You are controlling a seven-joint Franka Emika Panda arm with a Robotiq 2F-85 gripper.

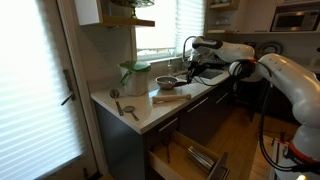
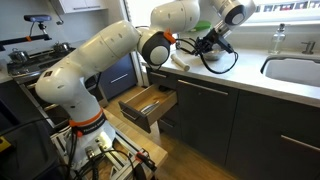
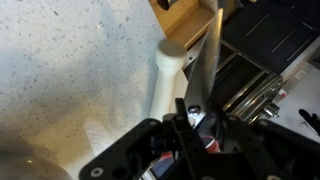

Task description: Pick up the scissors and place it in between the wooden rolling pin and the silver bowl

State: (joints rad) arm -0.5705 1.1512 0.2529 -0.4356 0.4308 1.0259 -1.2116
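The robot next needs to shift its gripper toward the silver bowl (image 1: 167,83) and lower it to release the scissors, as the bare counter between the bowl and the rolling pin is not yet directly below the gripper.
My gripper (image 3: 190,118) is shut on the scissors (image 3: 210,55). Their silver blade points away from the jaws, and the pivot screw sits between the fingers. The scissors hang over the speckled white counter, right beside the end of the wooden rolling pin (image 3: 163,75). In an exterior view the gripper (image 1: 188,70) hovers above the counter, close to the rolling pin (image 1: 168,98) and the small silver bowl (image 1: 167,83) behind it. In an exterior view the gripper (image 2: 207,44) is over the counter's far end. The scissors' handles are partly hidden by the jaws.
A white container with a green lid (image 1: 135,77) stands left of the bowl. Small silver utensils (image 1: 128,110) lie near the counter's front corner. Black cabinet fronts are close below. A drawer (image 2: 148,104) stands open below. A sink (image 2: 295,70) is nearby.
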